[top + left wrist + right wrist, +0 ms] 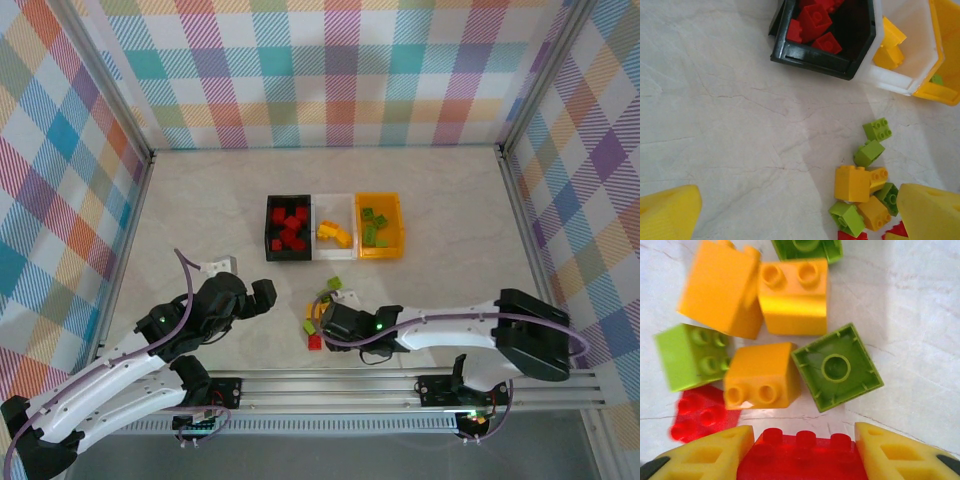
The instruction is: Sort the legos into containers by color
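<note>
The red lego will be lifted up from the pile by my right gripper, carried outward over the black bin (270,228) and released, because that bin already holds red bricks.
A loose pile of red, yellow-orange and lime legos (318,316) lies on the table in front of three containers: a black bin (270,228) with red bricks, a white bin (334,205) with yellow ones, and an orange bin (380,250) with green ones. My right gripper (802,456) is low at the pile, its yellow fingers (705,457) pressed against both ends of a red lego (802,462). An overturned green brick (836,367) and an orange brick (760,375) lie just beyond it. My left gripper (800,215) hangs wide open over bare table, left of the pile (852,183).
The black bin (810,60), white bin (910,30) and orange bin (945,50) sit side by side beyond the pile. Plaid walls enclose the table on three sides. A metal rail runs along the near edge under both arm bases.
</note>
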